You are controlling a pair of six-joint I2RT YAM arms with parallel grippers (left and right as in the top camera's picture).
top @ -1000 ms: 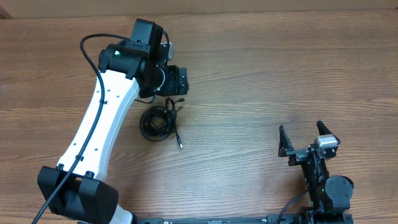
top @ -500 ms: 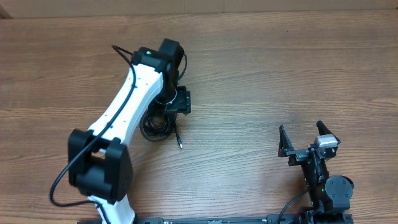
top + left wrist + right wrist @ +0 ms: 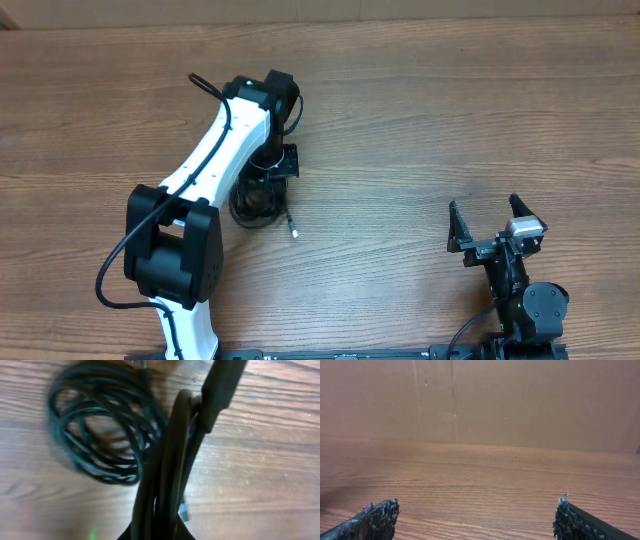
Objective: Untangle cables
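Observation:
My left gripper lifts above the table next and releases the strands [image 3: 172, 470], as the coil [image 3: 100, 435] is still bunched.
The cables [image 3: 252, 203] are thin black cords lying in a small coil on the wooden table, with one loose tail ending in a plug [image 3: 295, 231]. My left gripper [image 3: 274, 176] hangs over the coil's upper right edge. In the left wrist view the coil [image 3: 100, 435] lies at the upper left. A few strands [image 3: 172, 470] rise from it into my left gripper [image 3: 157, 532], which is shut on them. A dark plug body [image 3: 222, 385] points up at the top. My right gripper [image 3: 495, 225] stands open and empty near the front right, far from the cables, with its fingertips [image 3: 380, 519] wide apart.
The white left arm [image 3: 215, 160] stretches from the front left across the coil, and its own thick black wire loops over it. A brown board wall [image 3: 480, 400] stands behind the table's far edge.
The left arm has swung in over the coil and its jaws have shut on the strands. The loose plug tail has shifted slightly right. The right arm has not moved.

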